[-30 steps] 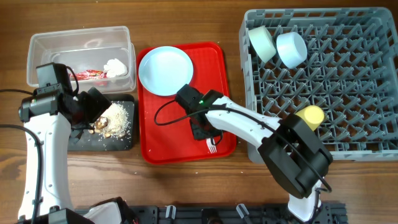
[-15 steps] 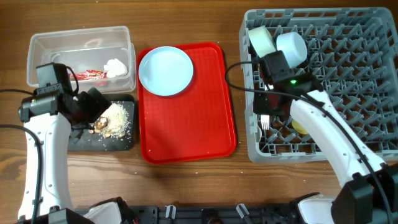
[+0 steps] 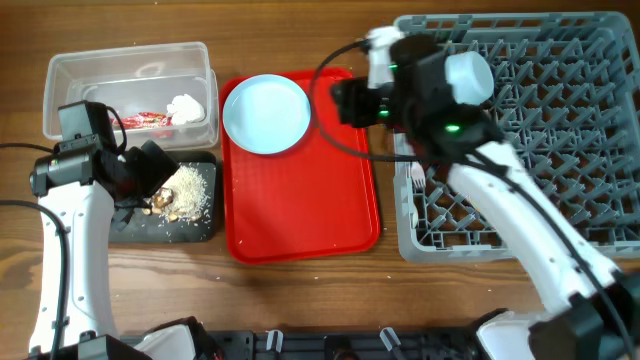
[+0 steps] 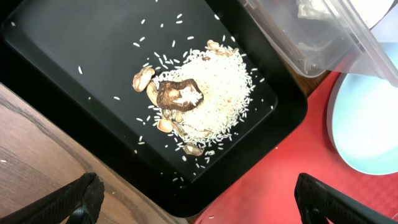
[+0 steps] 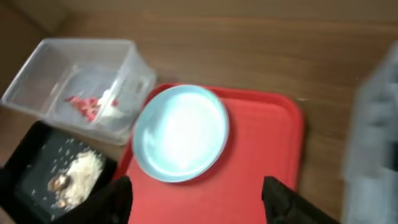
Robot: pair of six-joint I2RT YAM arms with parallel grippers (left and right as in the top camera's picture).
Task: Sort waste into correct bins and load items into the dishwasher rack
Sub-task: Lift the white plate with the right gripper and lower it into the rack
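Observation:
My right gripper moves to the left in the overhead view and down onto the light-blue plate's rack-side rim [image 3: 309, 117] [image 5: 224, 142] next, as that rim is nearest and uncovered.
The light-blue plate [image 3: 266, 113] [image 5: 180, 134] lies at the back left of the red serving tray [image 3: 300, 200]. My right gripper [image 3: 337, 101] [image 5: 202, 202] hovers open and empty over that tray, just right of the plate. A white fork [image 3: 418, 179] lies at the left edge of the grey dishwasher rack [image 3: 540, 150], where a light-blue bowl [image 3: 470, 76] also stands. The clear tub [image 3: 128, 75] holds the red wrapper [image 3: 146, 120] and white tissue [image 3: 187, 106]. Food scraps [image 3: 190, 190] [image 4: 202, 96] lie in the black tray [image 3: 195, 228]. My left gripper [image 3: 150, 172] [image 4: 202, 208] hangs wide open above the scraps.
The right arm's upper links cross the rack's front left part and hide what lies beneath them. In the right wrist view the rack [image 5: 373, 137] shows as a blur at the right edge. Bare wooden table [image 3: 300, 300] runs along the front.
My right gripper carried the fork from the red tray to the rack, let it go there and opened, then swung back left over the tray. The left arm has stayed still.

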